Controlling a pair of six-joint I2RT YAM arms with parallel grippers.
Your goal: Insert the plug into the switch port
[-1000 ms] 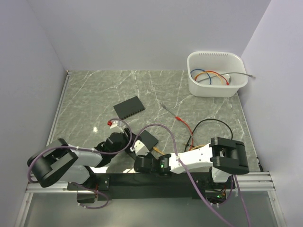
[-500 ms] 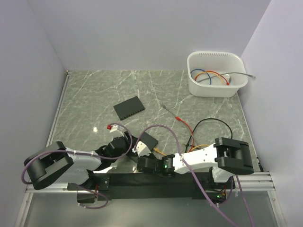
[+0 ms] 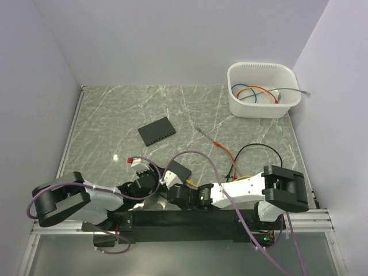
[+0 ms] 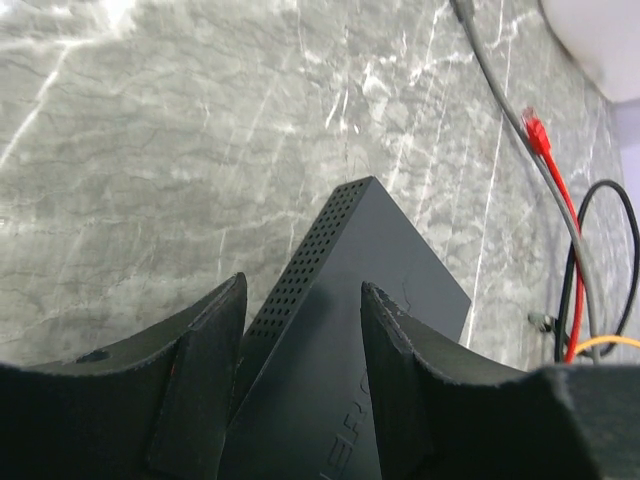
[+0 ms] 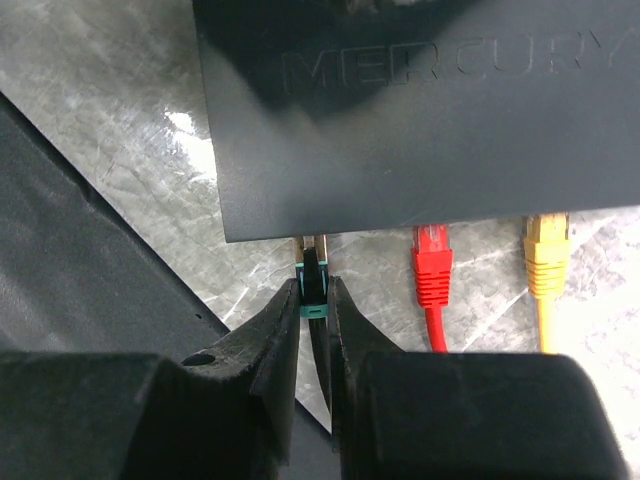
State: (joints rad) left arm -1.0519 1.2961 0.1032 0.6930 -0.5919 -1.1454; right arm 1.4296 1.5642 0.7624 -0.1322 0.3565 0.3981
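Observation:
My right gripper will next push toward the port's edge beside the red plug, then let go, as part of the black plug's tip still shows outside the switch (image 3: pixel 180 169).
The black switch (image 3: pixel 180 169) lies near the front of the table and fills the top of the right wrist view (image 5: pixel 400 110). My left gripper (image 3: pixel 161 176) straddles it in the left wrist view (image 4: pixel 300 300), its fingers (image 4: pixel 200 370) set against the switch (image 4: pixel 360 260). My right gripper (image 5: pixel 315 288) is shut on a black plug with a teal band (image 5: pixel 314 275). The plug's tip is at the switch's port edge, left of a red plug (image 5: pixel 432 262) and a yellow plug (image 5: pixel 546 250) that sit in ports. In the top view the right gripper (image 3: pixel 174 185) is just in front of the switch.
A second flat black box (image 3: pixel 156 130) lies farther back on the left. A white bin (image 3: pixel 261 68) with coiled cables stands at the back right. Red (image 3: pixel 223 148), black (image 3: pixel 260 148) and grey (image 3: pixel 202 131) cables trail on the table right of the switch. A black rail (image 3: pixel 172 218) runs along the front.
My right gripper has barely moved, still at the switch's edge. My left arm has shifted slightly toward the front along the switch. The switch has hardly moved.

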